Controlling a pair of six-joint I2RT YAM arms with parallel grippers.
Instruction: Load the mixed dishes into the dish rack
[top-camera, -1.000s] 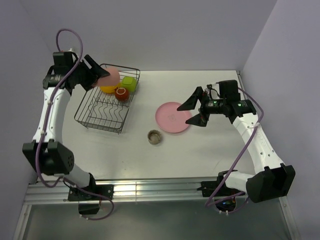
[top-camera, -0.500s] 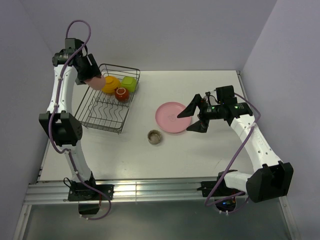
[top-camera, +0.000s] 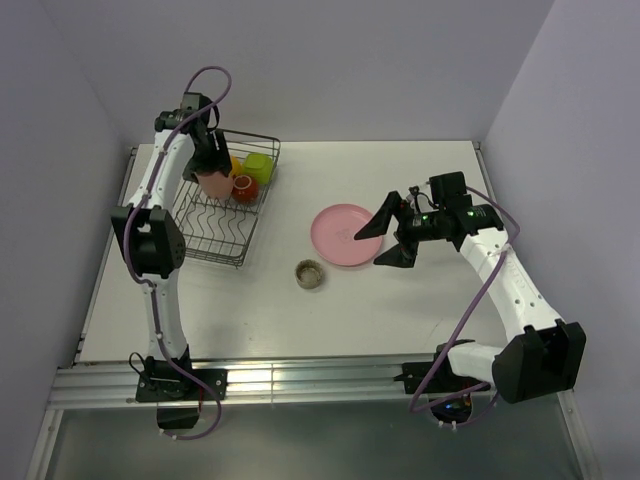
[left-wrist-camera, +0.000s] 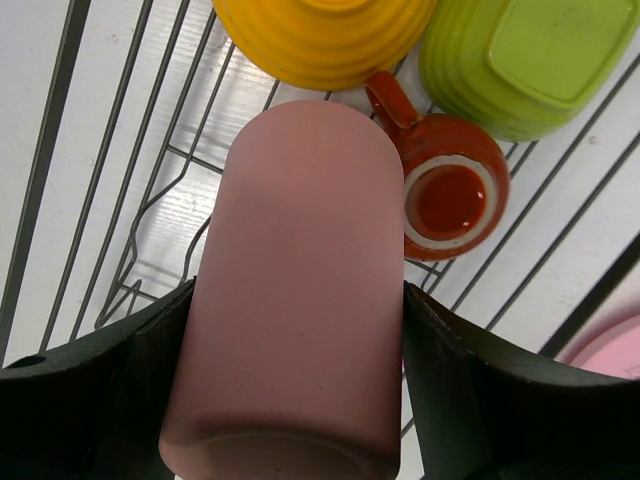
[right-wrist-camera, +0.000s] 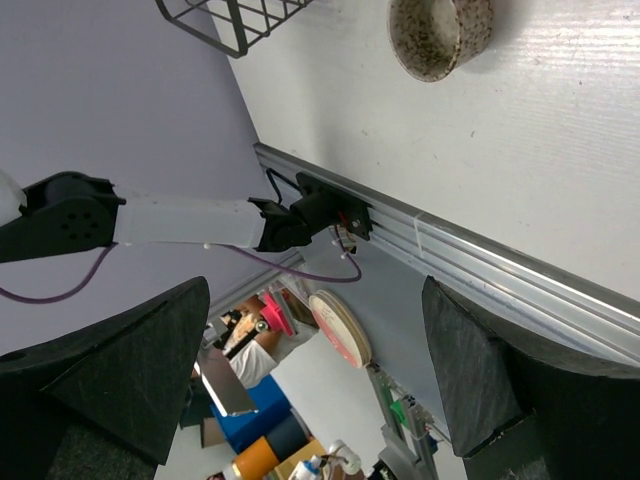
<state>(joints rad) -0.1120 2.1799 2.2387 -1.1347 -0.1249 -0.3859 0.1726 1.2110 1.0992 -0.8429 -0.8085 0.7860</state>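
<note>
My left gripper lowers the pink tumbler onto the empty wires (top-camera: 213, 195) (left-wrist-camera: 274, 212) beside the red-brown handled mug next.
My left gripper (top-camera: 208, 172) is shut on the pink tumbler (left-wrist-camera: 295, 290), holding it over the black wire dish rack (top-camera: 205, 238). In the rack's far end lie the orange-yellow bowl (left-wrist-camera: 325, 35), the yellow-green squarish bowl (left-wrist-camera: 525, 60) and the red-brown handled mug (left-wrist-camera: 445, 190). The pink plate (top-camera: 340, 232) lies on the table right of the rack. The small grey-brown dish (top-camera: 309, 273) stands in front of the plate and also shows in the right wrist view (right-wrist-camera: 442, 33). My right gripper (top-camera: 380, 238) is open and empty at the plate's right edge.
The white table (top-camera: 400, 310) ends at a metal rail (top-camera: 300, 385) along the near edge. Grey walls close the back and both sides. The rack's near corner (right-wrist-camera: 235, 20) shows in the right wrist view.
My left arm has swung right and lowered the tumbler from beside the rack's far left corner to over the rack by the mug. My right gripper has shifted slightly.
</note>
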